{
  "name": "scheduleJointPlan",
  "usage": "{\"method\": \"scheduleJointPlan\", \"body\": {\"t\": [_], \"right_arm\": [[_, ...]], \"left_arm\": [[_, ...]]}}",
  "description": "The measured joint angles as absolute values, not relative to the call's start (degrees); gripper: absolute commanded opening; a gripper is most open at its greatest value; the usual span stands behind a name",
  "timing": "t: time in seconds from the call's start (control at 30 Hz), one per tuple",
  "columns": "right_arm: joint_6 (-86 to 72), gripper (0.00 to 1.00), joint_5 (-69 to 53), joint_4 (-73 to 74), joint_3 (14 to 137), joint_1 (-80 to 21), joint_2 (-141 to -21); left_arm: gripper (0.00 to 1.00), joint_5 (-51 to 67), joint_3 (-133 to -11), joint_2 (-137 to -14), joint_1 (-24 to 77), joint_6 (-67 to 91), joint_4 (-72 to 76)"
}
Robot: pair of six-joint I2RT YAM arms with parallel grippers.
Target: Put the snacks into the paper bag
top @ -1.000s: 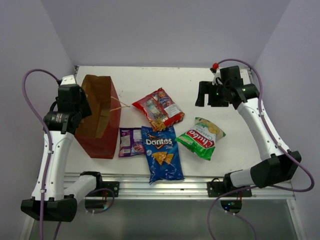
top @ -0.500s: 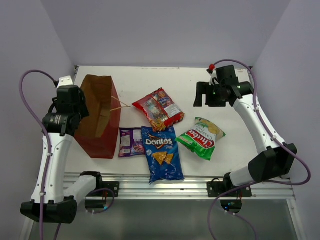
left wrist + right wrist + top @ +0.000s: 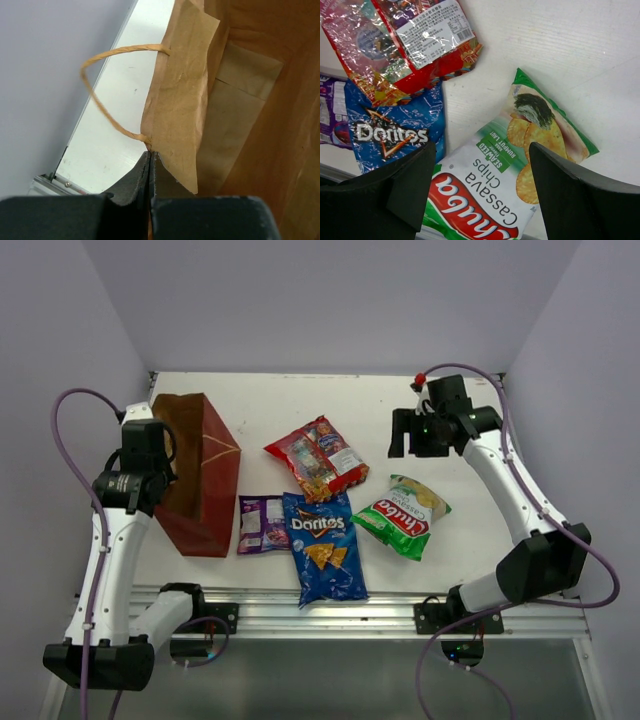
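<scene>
Next, my right gripper brings its open fingers down and back onto the green-white chip bag's printed chips [image 3: 424,502] [image 3: 524,165]. The chip bag lies uncovered below and back from the gripper.
The reddish-brown paper bag [image 3: 205,485] stands at the table's left, its mouth pulled narrow. My left gripper [image 3: 165,470] is shut on the bag's left rim [image 3: 180,105], right where the string handle [image 3: 97,95] is fixed; the jaws [image 3: 150,154] meet with paper between them. The snacks lie mid-table: a red snack-mix bag [image 3: 316,457], a blue Doritos bag [image 3: 322,545], a small purple packet [image 3: 263,523] and a green-white chip bag [image 3: 403,515]. My right gripper [image 3: 403,433] hovers open above the green-white chip bag [image 3: 520,165], with nothing between its fingers [image 3: 482,146].
The purple side wall runs close to the bag's left side [image 3: 45,100]. A metal rail [image 3: 330,612] lines the table's near edge below the Doritos bag. In the right wrist view the Doritos bag [image 3: 390,132] and red bag [image 3: 400,45] lie left of the fingers.
The left gripper has shut on the bag's rim, and the bag's mouth has gone from wide open to narrow and tilted. The right gripper has drifted slightly left.
</scene>
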State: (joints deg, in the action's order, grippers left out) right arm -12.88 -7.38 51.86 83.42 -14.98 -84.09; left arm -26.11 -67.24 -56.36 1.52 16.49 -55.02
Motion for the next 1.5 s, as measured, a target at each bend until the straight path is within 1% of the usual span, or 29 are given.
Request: {"method": "scheduleJointPlan", "body": {"t": [0.37, 0.67, 0.83, 0.87, 0.9, 0.93, 0.97, 1.03, 1.1, 1.13, 1.17, 1.2, 1.37, 1.5], "right_arm": [[-10.04, 0.87, -4.75, 50.15, 70.17, -19.38, -80.49], [-11.99, 0.87, 2.44, 50.39, 65.98, -19.88, -78.7], [-14.06, 0.87, 3.64, 50.57, 63.16, -20.73, -80.34], [-14.55, 0.83, 3.64, 50.48, 62.46, -20.99, -80.75], [-14.83, 0.76, 3.62, 50.52, 61.87, -21.1, -81.06], [-15.2, 0.68, 3.55, 50.43, 61.1, -21.32, -81.25], [-15.49, 0.57, 3.53, 50.37, 60.4, -21.5, -81.36], [-16.25, 0.51, 3.44, 50.33, 59.24, -21.69, -81.38], [-16.58, 0.38, 3.33, 50.24, 58.61, -21.71, -81.41], [-16.73, 0.29, 3.22, 50.09, 58.41, -21.74, -81.41], [-16.93, 0.07, 3.25, 49.82, 58.35, -21.76, -81.41], [-16.88, 0.0, 3.31, 49.39, 58.39, -21.76, -81.34], [-17.47, 0.0, 3.57, 48.14, 59.57, -22.06, -79.88], [-17.43, 0.0, 3.68, 51.77, 63.92, -22.74, -79.94]], "left_arm": [[0.0, -21.98, -66.81, -56.16, 1.52, 16.51, -53.65], [0.0, -18.94, -66.81, -56.14, 1.52, 16.53, -53.58], [0.0, -18.15, -66.81, -56.12, 1.52, 16.53, -53.56], [0.0, -18.13, -66.81, -56.12, 1.52, 16.53, -53.58], [0.0, -18.09, -66.81, -56.12, 1.52, 16.53, -53.56], [0.0, -18.06, -66.81, -56.1, 1.52, 16.53, -53.58], [0.0, -18.02, -66.81, -56.05, 1.52, 16.53, -53.58], [0.0, -18.0, -66.81, -55.92, 1.52, 16.53, -53.58], [0.0, -18.0, -66.81, -55.81, 1.52, 16.53, -53.58], [0.0, -17.98, -66.81, -55.77, 1.52, 16.53, -53.58], [0.0, -17.98, -66.81, -55.72, 1.52, 16.53, -53.58], [0.0, -18.0, -66.81, -55.68, 1.52, 16.53, -53.58], [0.0, -17.91, -66.81, -55.37, 1.58, 16.53, -53.58], [0.0, -17.08, -66.81, -55.05, 1.63, 16.78, -53.58]]}}
